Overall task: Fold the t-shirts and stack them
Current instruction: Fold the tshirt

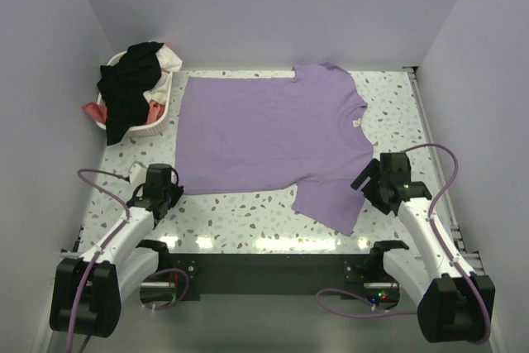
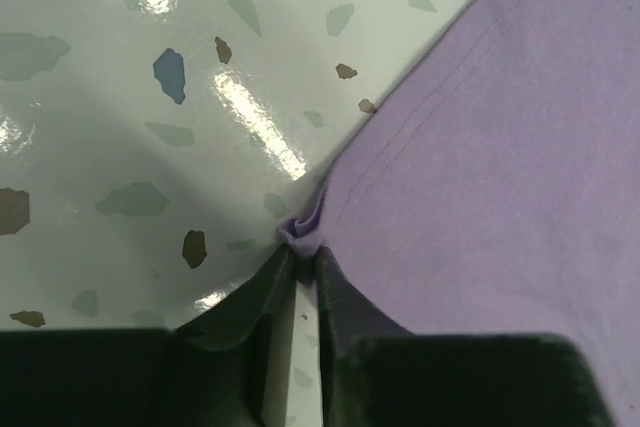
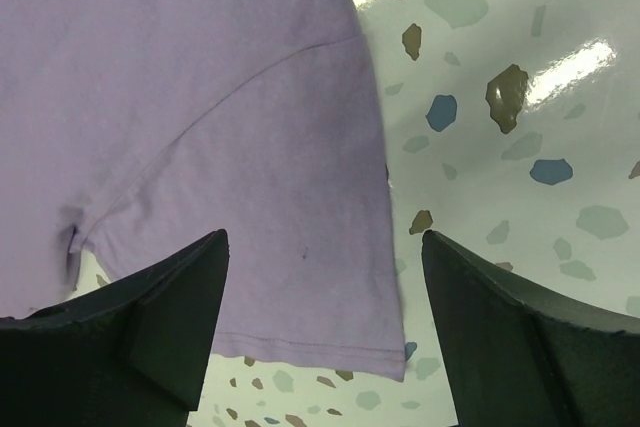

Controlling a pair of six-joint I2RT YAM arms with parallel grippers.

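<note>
The sleeve's shoulder-side edge [image 1: 361,197] [image 3: 388,205] near the curved seam already runs between my right gripper's spread fingers, beside bare table, so my right gripper will lower onto it.
A purple t-shirt [image 1: 273,134] lies spread flat on the speckled table, neck to the right, hem to the left. My left gripper [image 1: 171,191] is shut on the near-left hem corner; in the left wrist view the fingertips pinch a small bunch of the purple t-shirt [image 2: 302,230]. My right gripper [image 1: 366,181] is open above the near sleeve; in the right wrist view the sleeve [image 3: 300,277] lies between the wide-spread fingers [image 3: 170,297], untouched.
A white basket [image 1: 153,113] at the far left holds several crumpled garments, black [image 1: 132,80], white and coral. Walls close in at the back and both sides. Bare speckled table [image 1: 240,217] shows along the near edge.
</note>
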